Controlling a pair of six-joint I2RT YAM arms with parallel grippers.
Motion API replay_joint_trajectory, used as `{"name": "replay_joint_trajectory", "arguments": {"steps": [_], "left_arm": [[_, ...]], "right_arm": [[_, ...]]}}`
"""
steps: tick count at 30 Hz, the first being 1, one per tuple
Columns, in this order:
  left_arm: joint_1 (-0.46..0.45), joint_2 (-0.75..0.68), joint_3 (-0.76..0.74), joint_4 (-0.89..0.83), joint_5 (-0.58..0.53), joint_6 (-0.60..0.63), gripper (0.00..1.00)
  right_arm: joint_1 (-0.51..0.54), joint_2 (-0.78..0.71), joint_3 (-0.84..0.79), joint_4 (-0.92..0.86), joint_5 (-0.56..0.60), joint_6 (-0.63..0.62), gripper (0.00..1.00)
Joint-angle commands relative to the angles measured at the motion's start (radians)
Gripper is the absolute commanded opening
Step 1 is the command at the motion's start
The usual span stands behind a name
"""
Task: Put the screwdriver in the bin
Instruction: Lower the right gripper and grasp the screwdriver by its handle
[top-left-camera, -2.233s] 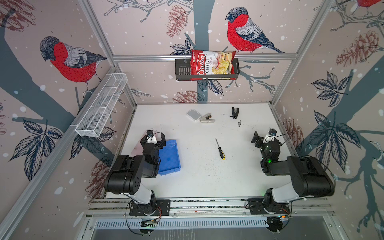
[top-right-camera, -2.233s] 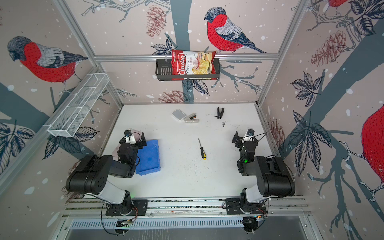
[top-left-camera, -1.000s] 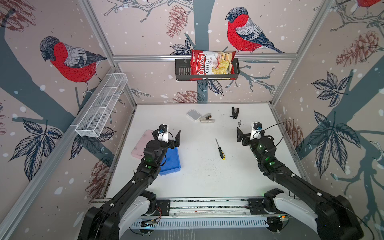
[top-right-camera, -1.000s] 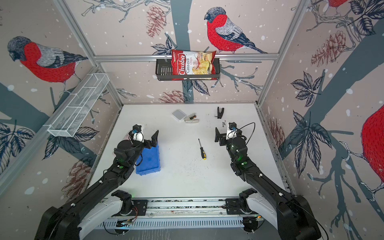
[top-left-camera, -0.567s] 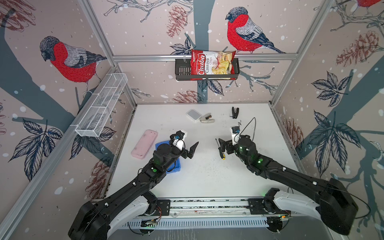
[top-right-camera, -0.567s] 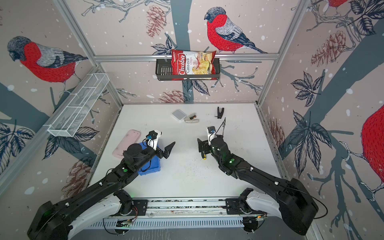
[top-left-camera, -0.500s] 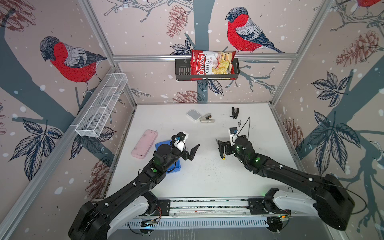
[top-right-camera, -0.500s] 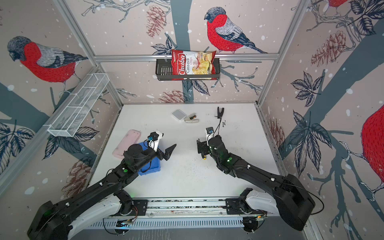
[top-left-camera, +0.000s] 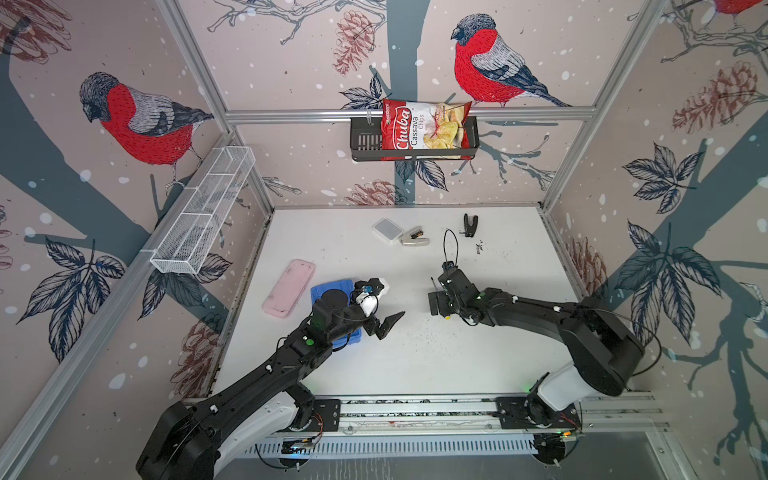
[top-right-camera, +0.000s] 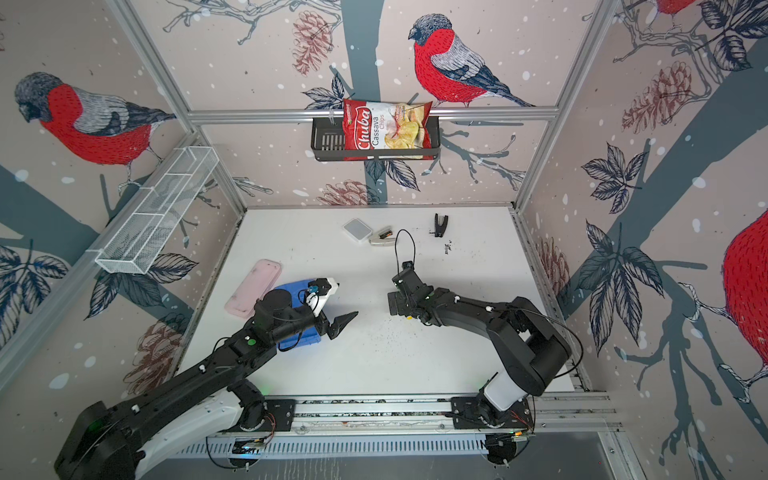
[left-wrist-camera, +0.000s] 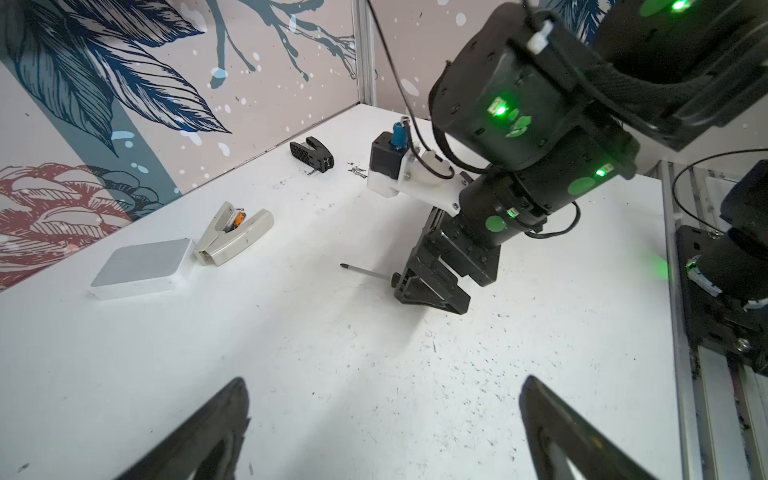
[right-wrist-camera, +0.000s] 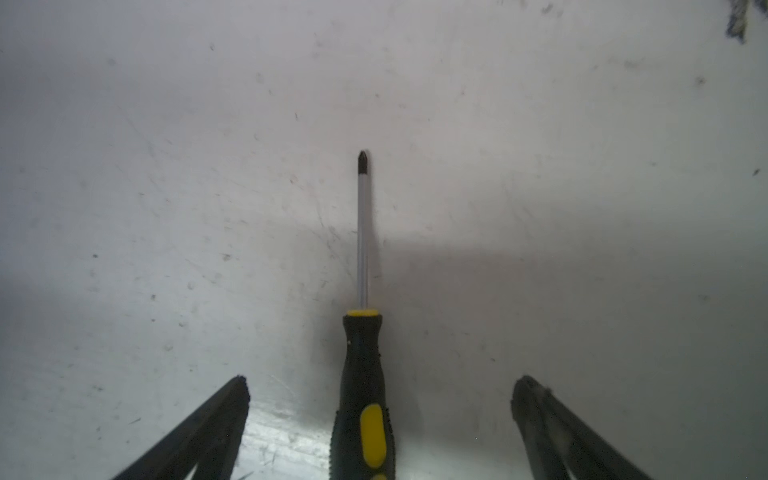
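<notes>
Next, my right gripper moves down onto the handle's butt end and closes its spread fingers across it, because the handle lies flat between them on the tabletop.
The screwdriver, black handle with yellow accents, lies flat on the white table. Its handle sits between the spread fingers of my right gripper, which is open and touches nothing. In both top views that gripper hangs over the handle, leaving only the thin shaft and the yellow butt showing. The left wrist view shows the shaft poking out beside the right gripper. The blue bin lies left of centre, partly under my left arm. My left gripper is open and empty, just right of the bin.
A flat pink case lies left of the bin. At the back are a white box, a beige stapler and a black clip tool. A wire basket hangs on the left wall, a chips bag on the back shelf.
Both arms, already reaching over the table, have swung inward toward its middle. My right gripper has come down over the screwdriver's handle, and my left has passed over the bin, uncovering the pink case. Both stayed open.
</notes>
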Motion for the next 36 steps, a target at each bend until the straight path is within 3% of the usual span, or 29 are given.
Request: {"name": "replay_joint_trajectory", "arguments": {"steps": [1, 6, 14, 24, 36], "left_arm": [[-0.004, -0.003, 0.007, -0.015, 0.024, 0.012, 1.00], [-0.007, -0.012, -0.002, -0.023, 0.019, 0.012, 1.00], [-0.009, -0.002, -0.001, -0.023, 0.013, 0.013, 1.00], [-0.010, 0.001, -0.001, -0.041, 0.002, 0.033, 1.00], [-0.010, 0.007, -0.013, -0.016, -0.007, 0.014, 1.00]], "right_arm": [[-0.008, 0.029, 0.013, -0.052, -0.055, 0.040, 0.99], [-0.018, 0.073, 0.036, -0.082, -0.061, 0.047, 0.92], [-0.023, 0.085, 0.049, -0.118, -0.071, 0.047, 0.69], [0.017, 0.038, 0.049, -0.207, -0.056, 0.045, 0.54], [0.016, 0.068, 0.079, -0.206, -0.038, 0.038, 0.26]]}}
